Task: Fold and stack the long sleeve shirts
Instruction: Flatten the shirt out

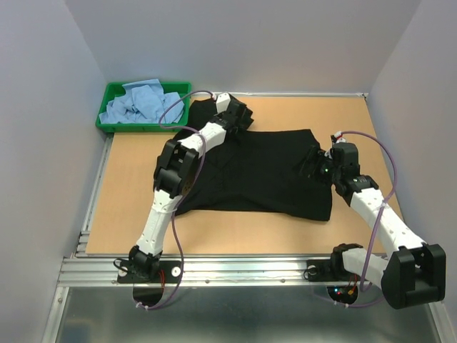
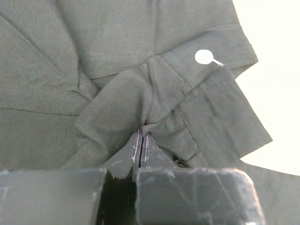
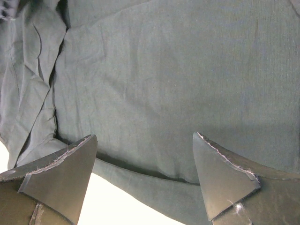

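My left gripper lifts the gripped fold next, draws it back across the flat body and releases it there, since the shirt's near edge lies back from the gripper.
The black shirt lies spread on the wooden table, partly folded. My left gripper is at its far left corner, shut on a bunched fold of the black cloth; a pale button shows near it. My right gripper hovers open over the shirt's right edge, its fingers spread above a doubled edge of the cloth. Light blue shirts lie crumpled in the green tray at the back left.
The table has bare wood to the left of, in front of and to the right of the black shirt. White walls enclose the back and sides. A metal rail runs along the near edge by the arm bases.
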